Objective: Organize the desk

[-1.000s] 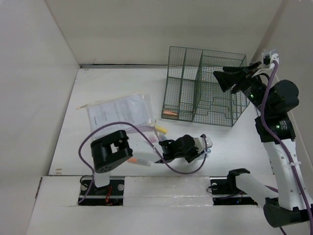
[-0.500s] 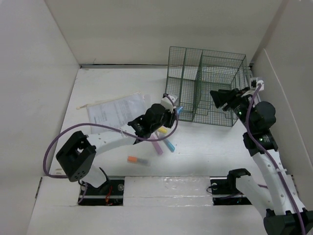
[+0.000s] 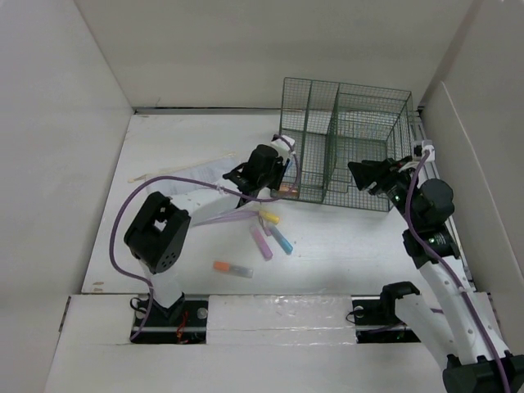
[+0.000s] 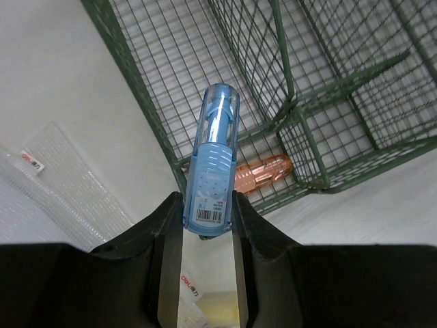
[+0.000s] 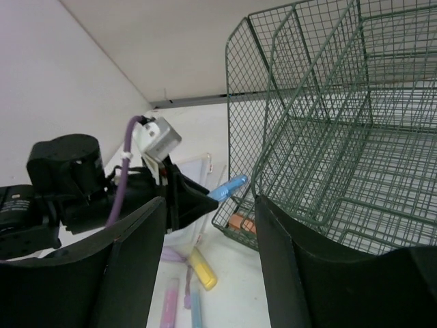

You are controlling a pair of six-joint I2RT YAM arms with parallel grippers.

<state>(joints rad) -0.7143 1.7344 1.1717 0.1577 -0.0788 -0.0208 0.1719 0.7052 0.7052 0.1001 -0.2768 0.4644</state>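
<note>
Next, my left gripper comes down over the basket's small front section (image 4: 254, 175) and lets go of the blue marker (image 4: 215, 160), since that section with the orange marker lies below the gripper.
My left gripper (image 3: 277, 170) is shut on a translucent blue marker (image 4: 215, 160), whose tip hangs just over the front left corner of the green wire basket (image 3: 344, 147). Seen from the right wrist, that marker (image 5: 229, 186) points at the basket's left compartment. An orange marker (image 4: 263, 174) lies inside the basket at that corner. On the white desk (image 3: 352, 246) lie a yellow marker (image 3: 268, 217), a pink one (image 3: 260, 243), a blue one (image 3: 281, 240) and an orange one (image 3: 232, 268). My right gripper (image 3: 364, 176) hovers open and holds nothing, before the basket's front.
A clear plastic sleeve with papers (image 3: 192, 176) lies left of the basket, partly under my left arm. White wall panels enclose the desk on the left, back and right. The purple cable of my left arm (image 3: 123, 221) loops over the desk's left side.
My left arm has swung from the desk's front up to the basket's left corner, carrying the blue marker. My right arm has dropped, in front of the basket.
</note>
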